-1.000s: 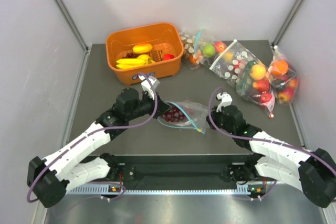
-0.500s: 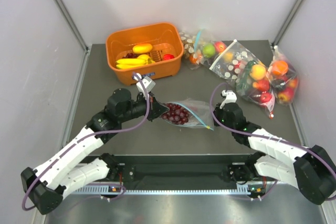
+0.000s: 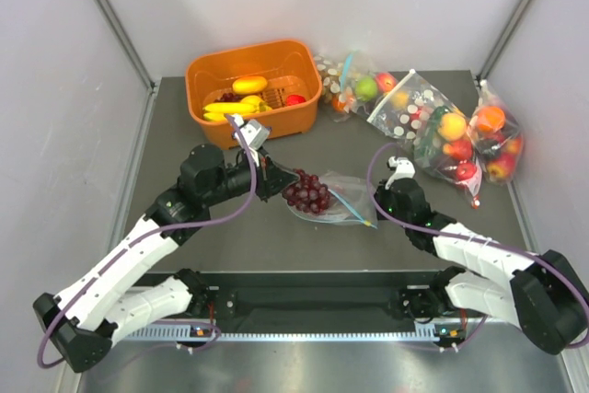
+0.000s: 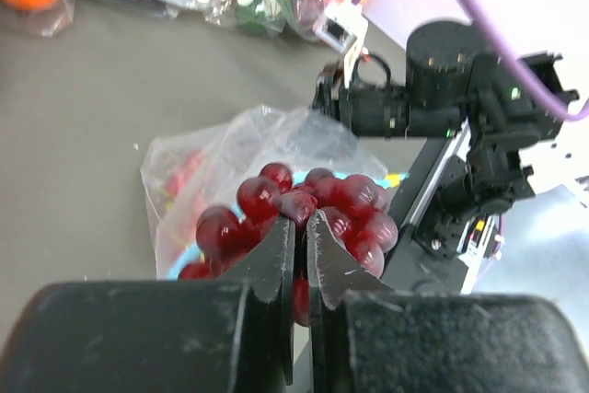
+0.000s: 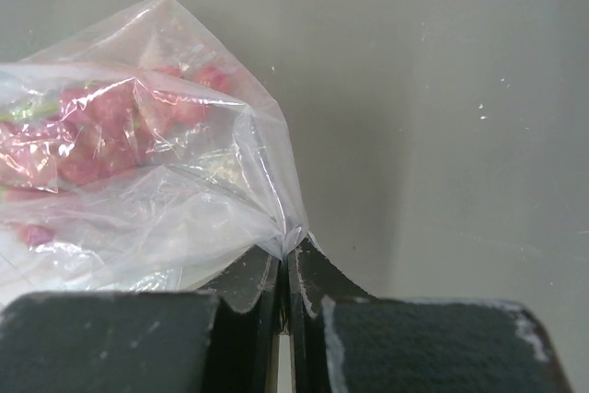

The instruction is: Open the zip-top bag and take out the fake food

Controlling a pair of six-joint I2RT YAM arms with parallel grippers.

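The orange basket holds loose fruit, so my left gripper should swing up and outward, to the left in the top view, over it to release the grapes.
The clear zip-top bag with a light blue zip strip lies mid-table; it also shows in the left wrist view and the right wrist view. My left gripper is shut on the dark red grape cluster, holding it just outside the bag's left mouth; the left wrist view shows the grapes at my fingertips. My right gripper is shut on the bag's right corner. The yellow bananas lie in the orange basket.
An orange basket at the back left also holds an oval yellow fruit and a red fruit. Several bags of round fruit lie at the back right. Grey walls stand on both sides.
My left gripper has risen with the grapes, drawing them out of the bag's mouth. My right gripper has shifted slightly right with the bag corner.
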